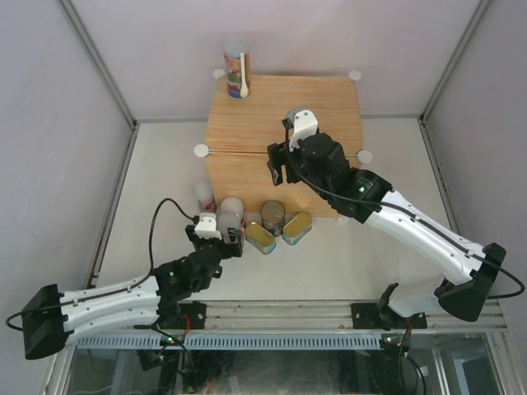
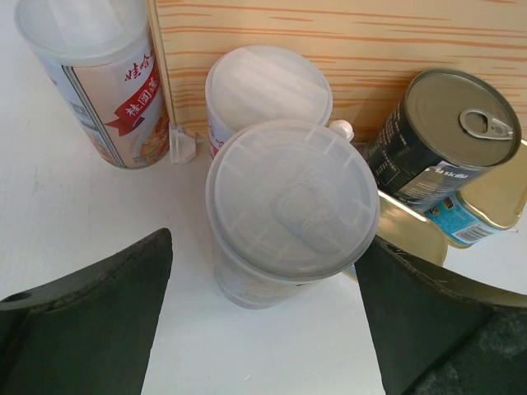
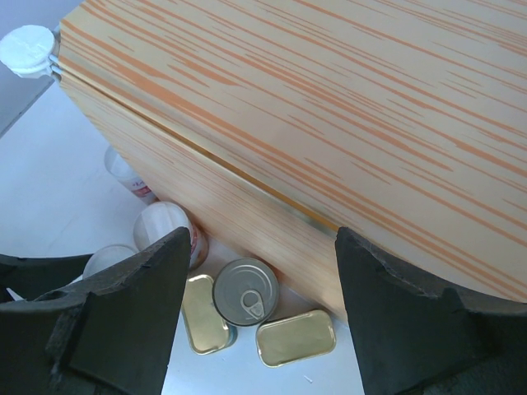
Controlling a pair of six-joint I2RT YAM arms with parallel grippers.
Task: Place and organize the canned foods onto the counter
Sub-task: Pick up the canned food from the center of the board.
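Note:
The tall white-lidded can [image 2: 285, 216] is off-center, so my left gripper will next move a little toward the gold tins and close.
My left gripper [image 2: 263, 262] [image 1: 231, 235] is open on either side of a white-lidded can [image 2: 292, 197] standing on the table; a gap shows at the left finger. Behind it stand a second white-lidded can [image 2: 268, 86], against the front of the wood-grain counter [image 2: 354, 33], and a red-labelled one, beside the counter's left end. To the right are a dark can with a metal pull-tab top [image 2: 453, 123] [image 3: 245, 291] and two flat gold tins [image 3: 206, 313] [image 3: 296, 337]. My right gripper [image 3: 262, 255] [image 1: 278, 169] hangs open and empty above the counter's front edge [image 1: 329, 107]. One tall can [image 1: 237, 68] stands at the counter's far left corner.
White round connectors [image 1: 201, 150] [image 1: 365, 156] stick out at the counter's corners. Pale walls with metal frame posts [image 1: 99, 66] close in the left, back and right sides. A black cable [image 1: 156, 218] loops over my left arm.

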